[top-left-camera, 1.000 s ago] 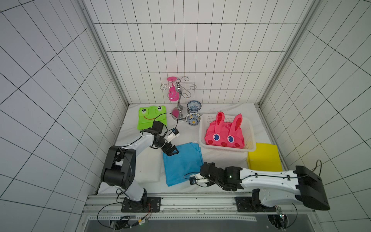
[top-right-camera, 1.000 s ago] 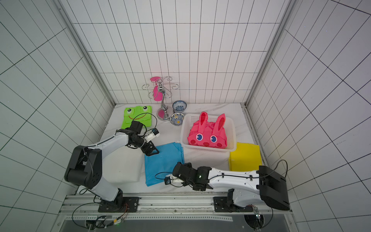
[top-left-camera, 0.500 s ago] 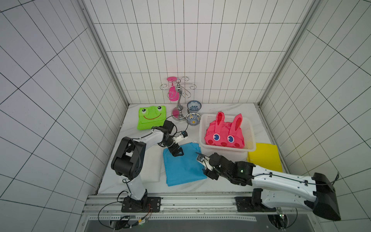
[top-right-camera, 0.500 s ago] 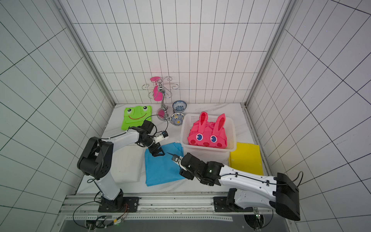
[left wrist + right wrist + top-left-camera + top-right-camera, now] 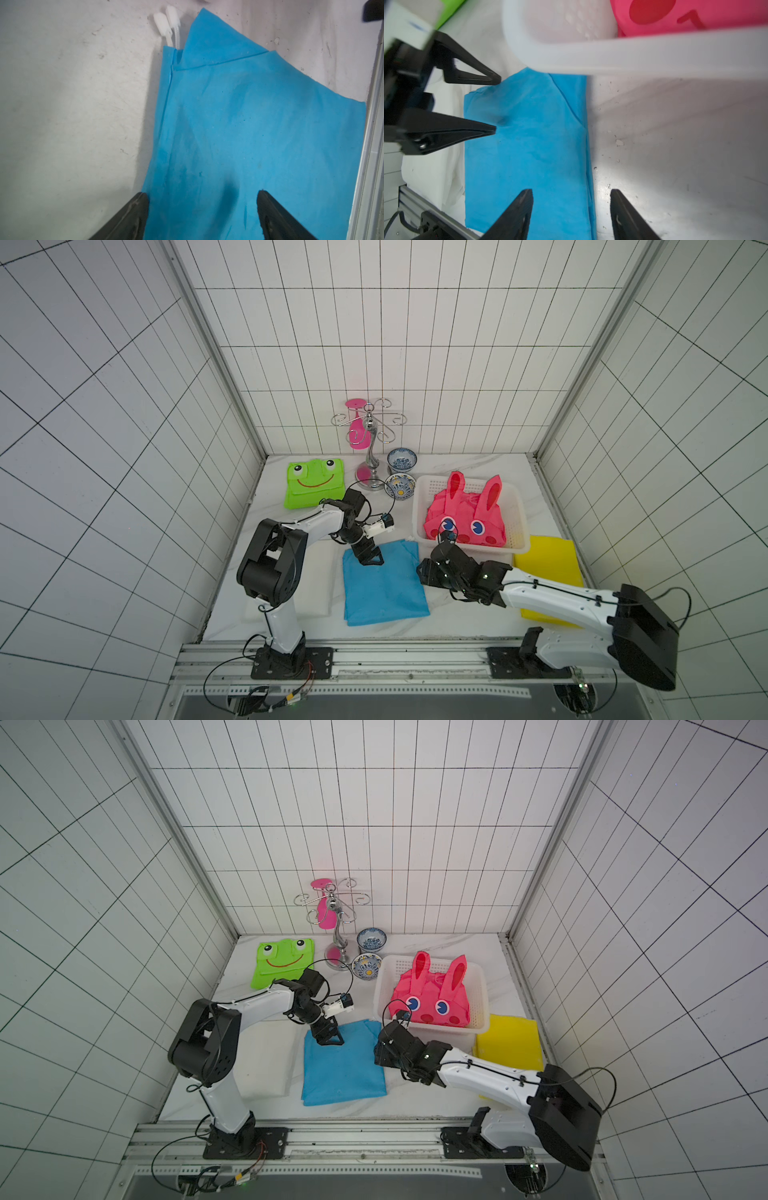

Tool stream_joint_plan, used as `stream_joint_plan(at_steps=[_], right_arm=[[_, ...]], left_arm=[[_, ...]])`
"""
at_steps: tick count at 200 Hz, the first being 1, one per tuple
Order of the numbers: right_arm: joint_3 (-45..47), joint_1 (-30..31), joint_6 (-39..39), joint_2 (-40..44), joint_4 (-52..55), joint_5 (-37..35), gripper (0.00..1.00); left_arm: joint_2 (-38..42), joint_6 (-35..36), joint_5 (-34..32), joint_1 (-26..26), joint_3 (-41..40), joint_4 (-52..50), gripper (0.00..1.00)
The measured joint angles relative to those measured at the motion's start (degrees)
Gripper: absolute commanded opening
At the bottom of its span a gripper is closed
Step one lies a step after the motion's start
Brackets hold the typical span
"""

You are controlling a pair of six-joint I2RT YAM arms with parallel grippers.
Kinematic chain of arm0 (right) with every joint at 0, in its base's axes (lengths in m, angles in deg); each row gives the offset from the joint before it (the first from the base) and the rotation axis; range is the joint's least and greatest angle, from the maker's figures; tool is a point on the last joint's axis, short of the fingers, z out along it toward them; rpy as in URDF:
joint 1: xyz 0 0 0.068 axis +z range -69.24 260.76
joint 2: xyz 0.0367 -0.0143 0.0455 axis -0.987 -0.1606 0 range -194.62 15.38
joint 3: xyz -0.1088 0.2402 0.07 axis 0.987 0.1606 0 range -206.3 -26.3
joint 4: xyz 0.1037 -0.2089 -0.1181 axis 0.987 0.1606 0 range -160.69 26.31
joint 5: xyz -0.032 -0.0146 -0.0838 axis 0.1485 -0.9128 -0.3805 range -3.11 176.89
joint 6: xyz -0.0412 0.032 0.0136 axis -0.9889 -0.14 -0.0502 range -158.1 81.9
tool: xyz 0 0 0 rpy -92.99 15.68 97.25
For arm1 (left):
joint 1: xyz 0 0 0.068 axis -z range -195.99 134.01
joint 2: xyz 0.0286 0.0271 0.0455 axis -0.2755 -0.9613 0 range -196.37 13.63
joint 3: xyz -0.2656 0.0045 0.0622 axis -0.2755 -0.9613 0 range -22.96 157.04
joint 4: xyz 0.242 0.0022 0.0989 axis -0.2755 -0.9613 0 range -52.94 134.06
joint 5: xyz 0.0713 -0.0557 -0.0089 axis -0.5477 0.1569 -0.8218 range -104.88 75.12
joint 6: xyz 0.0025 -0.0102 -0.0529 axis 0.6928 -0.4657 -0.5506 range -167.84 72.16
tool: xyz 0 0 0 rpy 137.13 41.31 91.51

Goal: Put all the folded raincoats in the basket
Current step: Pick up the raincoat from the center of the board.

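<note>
I will next lower my left gripper onto the blue raincoat's far edge (image 5: 386, 548) (image 5: 170, 212) just below it, because its open fingers are already on both sides of that edge.
A blue folded raincoat (image 5: 386, 589) lies flat on the table in front of the white basket (image 5: 473, 549), and both top views show it. A pink rabbit raincoat (image 5: 465, 518) lies inside the basket. My left gripper (image 5: 371, 560) is low over the blue raincoat's far left corner, open, with one finger at the cloth's edge in the left wrist view (image 5: 202, 195). My right gripper (image 5: 571, 193) is open astride the raincoat's right edge, one finger over blue cloth and one over bare table. The basket rim (image 5: 633, 60) is just ahead of it. Neither gripper holds anything.
A green frog raincoat (image 5: 313, 483) lies at the back left and a yellow folded one (image 5: 544, 560) at the right, partly under my right arm. White folded cloth (image 5: 311, 585) lies left of the blue one. A metal stand (image 5: 372, 448) and two patterned bowls (image 5: 400, 486) are behind.
My right arm has swung from the table's front edge to the blue raincoat's right side near the basket. My left gripper has moved right onto the raincoat's far left corner.
</note>
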Motion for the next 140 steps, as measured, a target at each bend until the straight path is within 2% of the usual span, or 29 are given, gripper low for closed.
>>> stream_joint_plan(at_steps=[22,51,87,116,140], right_arm=[[0.02,0.28,4.26,-6.16,-2.43,0.94,0.61],[0.04,0.35,7.67,-9.33,-4.85,2.25,0.56],[0.07,0.68,9.84,-11.72,-9.07,4.61,0.46],[1.27,0.72,10.8,-12.07,-11.89,5.49,0.35],[2.43,0.72,10.82,-12.02,-13.86,6.47,0.31]], left_arm=[[0.28,0.5,0.52,-2.91,1.33,-0.98,0.87],[1.33,1.18,0.61,-5.11,1.86,-1.55,0.89],[0.96,3.21,-0.98,-2.99,3.26,-2.32,0.9],[-3.06,4.83,-3.5,0.09,4.81,-3.26,0.92],[-5.66,5.62,-3.5,0.52,5.44,-4.68,0.92]])
